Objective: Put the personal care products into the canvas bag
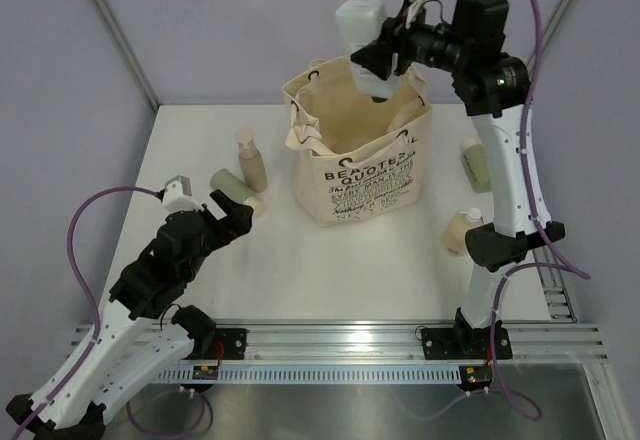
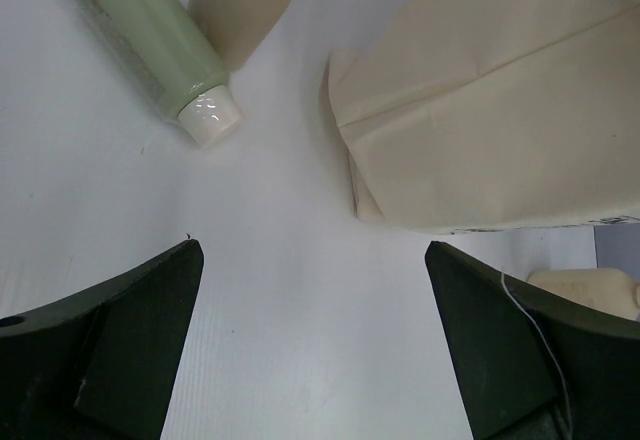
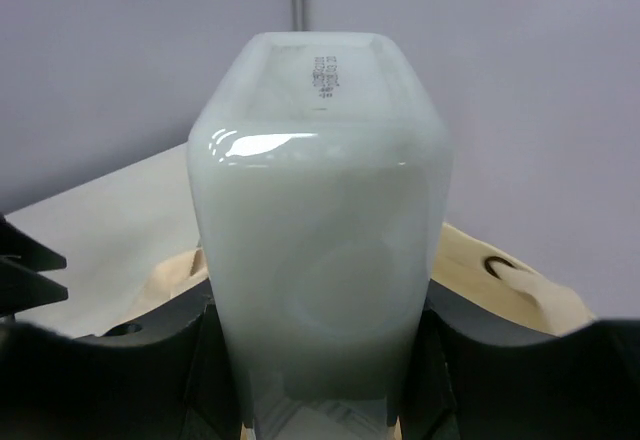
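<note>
My right gripper tilts downward next and lowers the pale white bottle inside before opening, since the bottle is still above the bag's opening [image 1: 354, 120].
The cream canvas bag [image 1: 362, 165] with black lettering stands open in the middle of the table. My right gripper [image 1: 384, 60] is shut on a pale white bottle [image 1: 361, 28] and holds it upright-tilted just above the bag's mouth. In the right wrist view the bottle [image 3: 320, 230] fills the space between the jaws of the right gripper [image 3: 320, 380], with the bag's rim [image 3: 510, 280] behind. My left gripper [image 1: 236, 216] is open and empty, low over the table left of the bag. A sage-green tube [image 2: 160, 45] lies and a beige pump bottle [image 2: 245, 5] stands ahead of the left gripper [image 2: 315, 340].
The green tube [image 1: 232, 188] lies and the beige pump bottle [image 1: 250, 158] stands left of the bag. Right of the bag lie another sage-green tube [image 1: 478, 166] and a cream bottle [image 1: 462, 230], close to the right arm. The bag's side [image 2: 500, 100] is near my left gripper.
</note>
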{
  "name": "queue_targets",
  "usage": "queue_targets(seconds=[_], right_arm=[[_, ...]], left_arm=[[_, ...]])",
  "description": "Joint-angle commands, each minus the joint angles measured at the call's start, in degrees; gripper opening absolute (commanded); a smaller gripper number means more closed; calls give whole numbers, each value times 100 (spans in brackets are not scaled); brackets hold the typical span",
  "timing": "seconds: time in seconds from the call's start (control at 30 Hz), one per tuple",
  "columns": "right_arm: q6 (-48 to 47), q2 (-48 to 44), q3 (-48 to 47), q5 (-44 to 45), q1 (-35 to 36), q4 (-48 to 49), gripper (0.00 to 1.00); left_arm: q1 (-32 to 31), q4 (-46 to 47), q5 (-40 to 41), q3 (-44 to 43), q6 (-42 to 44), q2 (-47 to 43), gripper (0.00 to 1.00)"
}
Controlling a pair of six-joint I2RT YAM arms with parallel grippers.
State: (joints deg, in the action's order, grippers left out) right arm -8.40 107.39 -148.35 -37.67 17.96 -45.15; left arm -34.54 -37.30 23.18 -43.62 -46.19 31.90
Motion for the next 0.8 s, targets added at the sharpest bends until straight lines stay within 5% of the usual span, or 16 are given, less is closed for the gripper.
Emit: queue_targets(seconds=[0.0, 0.3, 0.5, 0.77], right_arm=[[-942, 527, -106, 935, 322, -125, 0], [-3744, 458, 1167, 1366, 639, -1733, 0], [-4371, 676, 1441, 1648, 876, -2490, 2], [-4346, 1609, 1177, 2440, 903, -3176, 56]], left_arm=[[27, -137, 292, -33, -547, -140, 99], [27, -481, 21, 344, -1120, -237, 99], [27, -216, -174, 433, -795, 44, 99], [324, 152, -32, 644, -557, 799, 99]])
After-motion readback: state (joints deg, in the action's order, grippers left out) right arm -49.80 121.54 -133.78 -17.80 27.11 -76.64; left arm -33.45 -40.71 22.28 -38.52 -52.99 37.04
